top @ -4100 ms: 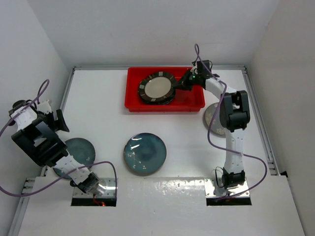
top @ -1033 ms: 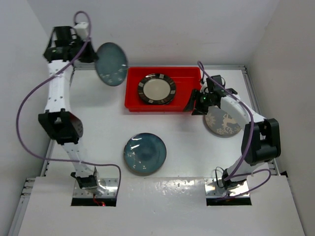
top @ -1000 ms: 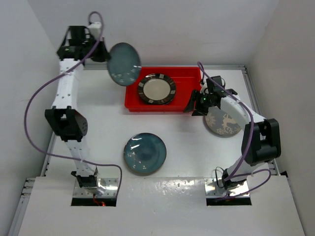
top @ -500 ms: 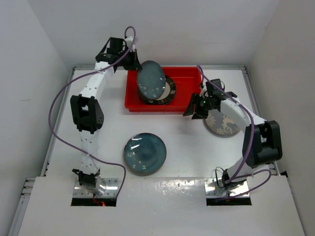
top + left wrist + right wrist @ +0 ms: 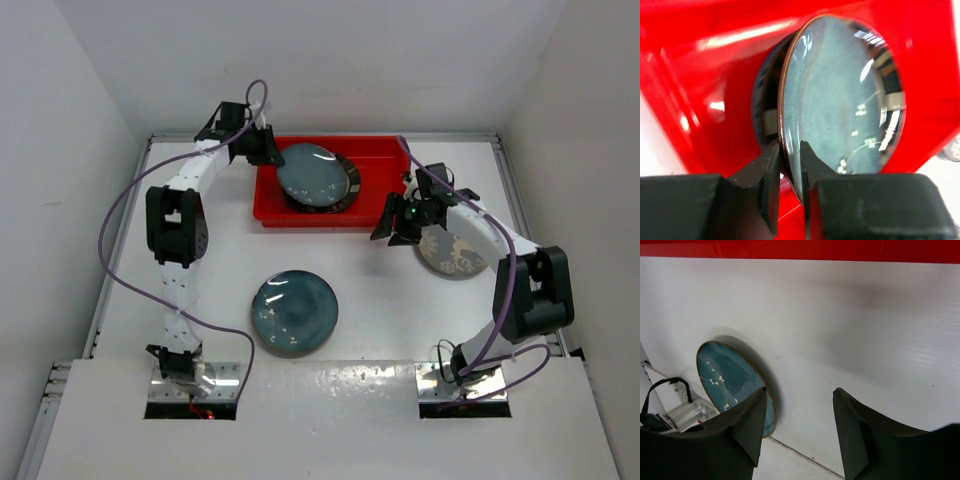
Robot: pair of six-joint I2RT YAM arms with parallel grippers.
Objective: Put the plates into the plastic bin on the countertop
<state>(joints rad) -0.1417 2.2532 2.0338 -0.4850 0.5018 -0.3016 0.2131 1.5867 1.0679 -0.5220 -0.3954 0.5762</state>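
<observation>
A teal plate is outside the bin. My right gripper will move down, back and to the left in the top view next, onto the second teal plate's rim.
A glossy teal plate lies in the red plastic bin on top of a cream plate with a dark banded rim. My left gripper straddles the teal plate's left rim, its jaws slightly parted, so it is open. A second teal plate rests on the white countertop in front of the bin. A pale grey plate with a beige snowflake-and-reindeer print lies to the right. My right gripper hangs open and empty between the bin and that plate.
White walls close in the countertop on the left, back and right. Both arm bases sit on metal mounts at the near edge. Purple cables loop beside each arm. The bin's right half holds no plate.
My left arm swung the teal plate from the front left over the bin and laid it on the banded plate, and its jaws have started to part. My right gripper moved from the bin towards the near edge and opened.
</observation>
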